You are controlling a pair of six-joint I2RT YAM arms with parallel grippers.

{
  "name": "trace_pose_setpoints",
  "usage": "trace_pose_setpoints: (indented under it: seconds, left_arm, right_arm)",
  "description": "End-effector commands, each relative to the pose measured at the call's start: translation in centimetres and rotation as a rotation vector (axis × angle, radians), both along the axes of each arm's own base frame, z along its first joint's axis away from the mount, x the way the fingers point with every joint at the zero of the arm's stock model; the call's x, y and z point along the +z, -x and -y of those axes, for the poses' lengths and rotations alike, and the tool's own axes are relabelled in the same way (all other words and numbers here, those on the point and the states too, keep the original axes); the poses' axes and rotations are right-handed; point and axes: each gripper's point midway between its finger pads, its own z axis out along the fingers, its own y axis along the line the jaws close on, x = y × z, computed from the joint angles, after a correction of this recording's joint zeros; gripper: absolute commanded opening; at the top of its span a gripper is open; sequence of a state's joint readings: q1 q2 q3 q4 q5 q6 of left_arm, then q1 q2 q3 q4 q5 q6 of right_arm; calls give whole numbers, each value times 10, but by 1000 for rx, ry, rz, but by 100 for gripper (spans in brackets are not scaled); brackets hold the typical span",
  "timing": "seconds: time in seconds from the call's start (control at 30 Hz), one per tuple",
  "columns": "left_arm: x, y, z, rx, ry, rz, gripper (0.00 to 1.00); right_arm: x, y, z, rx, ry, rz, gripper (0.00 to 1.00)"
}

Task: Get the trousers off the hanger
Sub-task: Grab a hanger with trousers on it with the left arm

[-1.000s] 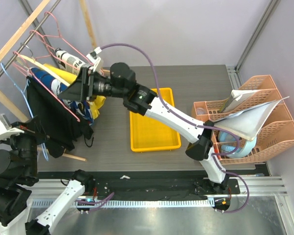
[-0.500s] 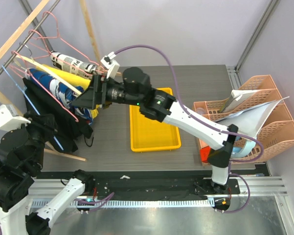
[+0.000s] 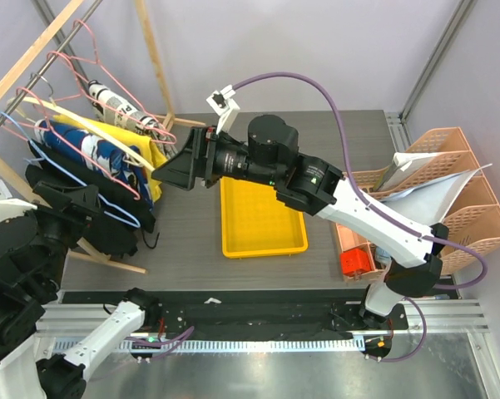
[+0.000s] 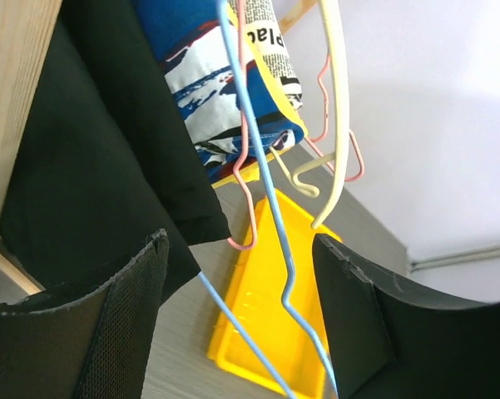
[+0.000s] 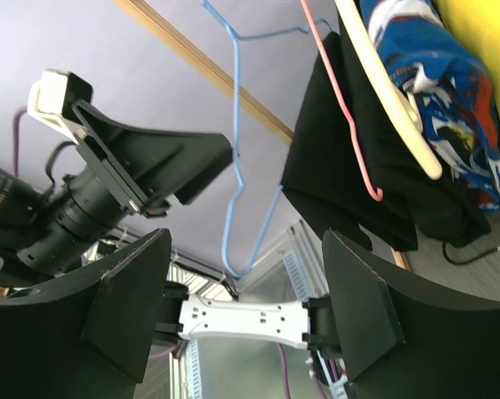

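I need to tilt my left gripper up and move it outward along the blue hanger's slanted arm [image 3: 56, 169] [image 4: 251, 112] to close there, since that wire already runs between its open fingers.
The black trousers [image 3: 116, 224] hang from a thin blue wire hanger [image 3: 121, 209] at the left end of the rack. My left gripper [image 3: 90, 212] is beside them and open. In the left wrist view the blue hanger [image 4: 276, 224] runs through the gap of the left gripper [image 4: 241, 324] without touching either finger, and the trousers [image 4: 91, 183] hang just left of it. My right gripper [image 3: 173, 169] is open and empty, held off to the right of the clothes. From the right gripper [image 5: 245, 299] I see the hanger [image 5: 235, 199] and trousers [image 5: 349, 166] farther off.
On the wooden rack [image 3: 33, 51] hang a blue patterned garment [image 3: 91, 150], a yellow one [image 3: 147, 158], a newsprint one [image 3: 116, 104], pink hangers [image 3: 91, 58] and a cream hanger [image 4: 341, 108]. A yellow tray [image 3: 293, 243] lies mid-table. Orange file racks [image 3: 453, 212] stand right.
My left gripper has gone from shut to open around the blue hanger. The right arm has drawn back to the right, away from the hangers, and the clothes have swung left.
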State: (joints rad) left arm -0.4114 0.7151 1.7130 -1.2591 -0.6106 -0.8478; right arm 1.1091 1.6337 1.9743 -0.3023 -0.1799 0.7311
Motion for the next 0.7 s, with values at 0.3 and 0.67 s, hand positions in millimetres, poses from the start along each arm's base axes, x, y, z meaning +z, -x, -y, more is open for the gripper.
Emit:
trace_pose_setpoints:
  seconds: [0.3,0.67]
  left_arm:
    - [23,-32,-16,242,347,307,65]
    - [33,-39,-31,345,351,407,50]
  right_arm:
    - [-3,15,38,-20,43,23,79]
    - [-9,20,46,-12,74,33,79]
